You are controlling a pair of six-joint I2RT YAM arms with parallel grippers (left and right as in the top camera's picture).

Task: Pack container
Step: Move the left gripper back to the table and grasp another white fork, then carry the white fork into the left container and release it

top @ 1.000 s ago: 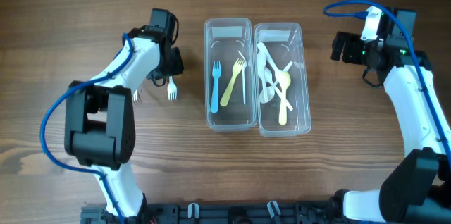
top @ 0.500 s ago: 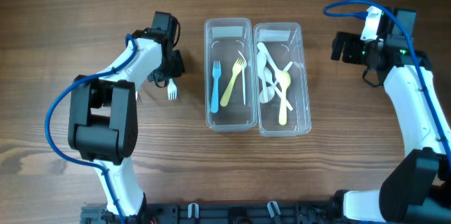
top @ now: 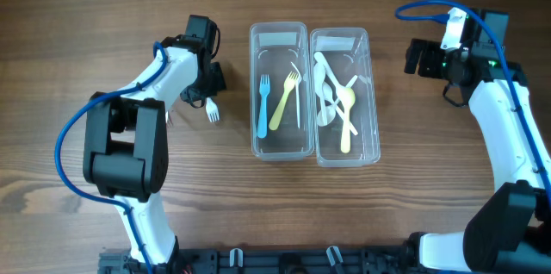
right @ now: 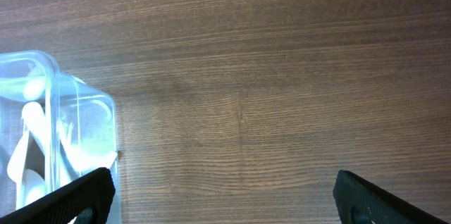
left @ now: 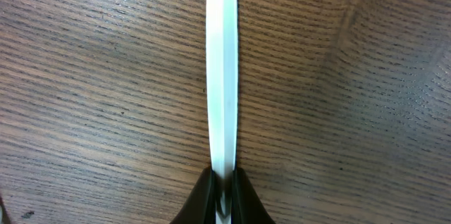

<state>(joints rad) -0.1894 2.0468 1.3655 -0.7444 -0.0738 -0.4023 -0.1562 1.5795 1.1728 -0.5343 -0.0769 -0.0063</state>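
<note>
The white fork will be lifted by my left gripper. Then it will be dropped from above to where blue and yellow forks already lie in one container (top: 276, 104).
Two clear plastic containers stand side by side mid-table. The left container (top: 256, 93) holds a blue fork (top: 263, 106) and a yellow fork (top: 283, 99); the right container (top: 373, 93) holds white and yellow spoons (top: 337, 102). A white fork (top: 211, 112) lies on the table left of them, tines toward the front. My left gripper (top: 207, 97) is shut on the fork's handle (left: 222, 76), which runs straight up from the two black fingertips (left: 202, 197). My right gripper (right: 222, 194) hangs open over bare wood, right of the containers, holding nothing.
The corner of the right container (right: 77, 139) shows at the left edge of the right wrist view. Both arms' blue cables arc above the table. Wood surface surrounds the containers on all sides.
The left gripper has closed on the white fork's handle. The fork has shifted slightly on the table. The right arm has stayed still.
</note>
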